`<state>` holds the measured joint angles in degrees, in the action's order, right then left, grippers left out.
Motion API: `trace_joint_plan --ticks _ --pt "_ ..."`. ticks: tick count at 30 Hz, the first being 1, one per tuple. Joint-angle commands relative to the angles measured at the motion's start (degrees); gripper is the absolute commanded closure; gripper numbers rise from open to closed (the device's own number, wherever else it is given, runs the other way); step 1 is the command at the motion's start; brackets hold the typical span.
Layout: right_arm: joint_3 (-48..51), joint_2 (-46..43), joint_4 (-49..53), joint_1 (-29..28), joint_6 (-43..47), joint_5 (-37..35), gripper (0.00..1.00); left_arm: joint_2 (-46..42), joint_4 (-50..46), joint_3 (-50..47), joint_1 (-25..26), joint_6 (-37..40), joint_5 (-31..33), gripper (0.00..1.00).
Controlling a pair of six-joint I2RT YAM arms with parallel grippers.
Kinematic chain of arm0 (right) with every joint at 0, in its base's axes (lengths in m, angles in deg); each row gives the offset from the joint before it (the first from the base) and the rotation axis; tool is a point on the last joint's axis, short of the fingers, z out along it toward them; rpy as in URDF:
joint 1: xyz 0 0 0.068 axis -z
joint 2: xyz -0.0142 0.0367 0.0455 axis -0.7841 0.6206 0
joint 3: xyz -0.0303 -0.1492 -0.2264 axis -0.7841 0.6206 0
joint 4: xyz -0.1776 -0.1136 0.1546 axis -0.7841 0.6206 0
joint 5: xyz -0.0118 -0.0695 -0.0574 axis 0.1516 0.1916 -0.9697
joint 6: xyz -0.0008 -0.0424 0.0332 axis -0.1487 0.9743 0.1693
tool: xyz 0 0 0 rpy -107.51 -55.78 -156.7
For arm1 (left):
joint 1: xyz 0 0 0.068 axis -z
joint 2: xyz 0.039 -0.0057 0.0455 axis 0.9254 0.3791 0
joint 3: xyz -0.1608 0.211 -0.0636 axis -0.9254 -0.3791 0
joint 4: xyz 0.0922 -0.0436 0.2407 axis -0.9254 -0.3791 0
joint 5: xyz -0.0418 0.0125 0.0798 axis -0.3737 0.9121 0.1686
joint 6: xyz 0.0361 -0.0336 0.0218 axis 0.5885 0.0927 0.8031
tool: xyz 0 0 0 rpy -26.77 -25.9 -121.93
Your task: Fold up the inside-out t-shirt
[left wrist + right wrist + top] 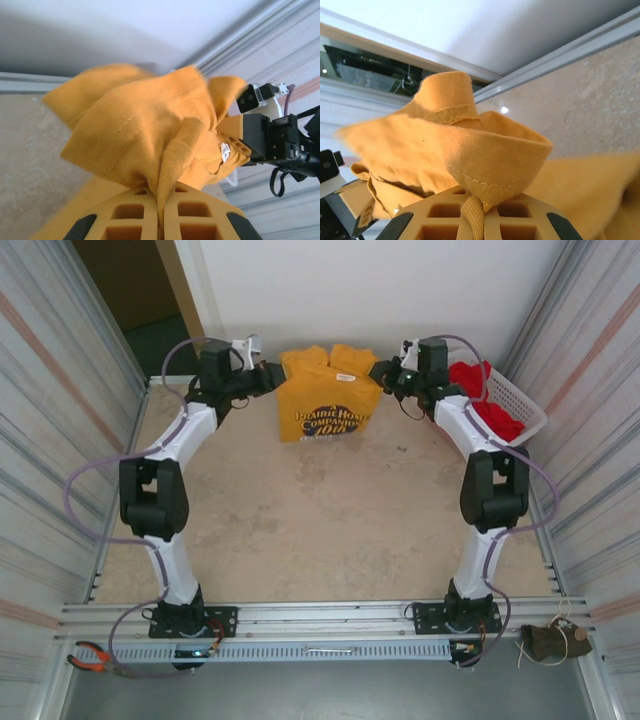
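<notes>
The hanging shirt's edge goes back and down toward my base next, drawn by my right gripper, which releases it on the tabletop there.
The mustard-yellow t-shirt (327,392) hangs stretched between both arms at the far end of the table, its dark blue and white print facing the top camera. My left gripper (272,376) is shut on the shirt's left upper edge; in the left wrist view a fold of yellow cloth (165,165) is pinched between the fingers (131,215). My right gripper (384,374) is shut on the right upper edge; in the right wrist view a hemmed fold (485,165) is clamped between its fingers (520,220). The lower part of the shirt touches the table.
A white basket (515,400) holding a red garment (490,405) sits at the far right, close behind the right arm. Corrugated metal walls flank the beige table (320,520). Pliers (92,660) lie at the near left rail.
</notes>
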<state>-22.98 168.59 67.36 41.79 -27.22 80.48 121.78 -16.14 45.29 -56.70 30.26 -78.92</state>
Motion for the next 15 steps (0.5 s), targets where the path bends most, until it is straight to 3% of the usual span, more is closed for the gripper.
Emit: trace_joint_plan --ticks 1,6,10,15 --pt "8.70 -8.81 -1.16 -0.90 -1.20 0.06 1.00 -8.19 3.25 -9.29 0.70 0.02 -1.28 1.00" --pt "31.45 -21.38 -5.70 -4.20 -0.32 -4.25 1.00 -20.05 6.09 -30.75 4.45 4.32 3.98 1.00" --pt "47.07 -30.60 -6.24 -9.36 1.89 -11.71 1.00 -28.13 9.08 -46.56 9.11 6.78 12.80 1.00" --pt "50.45 -33.51 -4.58 -12.82 6.88 -20.02 1.00 -30.75 8.49 -51.86 11.12 12.20 23.24 1.00"
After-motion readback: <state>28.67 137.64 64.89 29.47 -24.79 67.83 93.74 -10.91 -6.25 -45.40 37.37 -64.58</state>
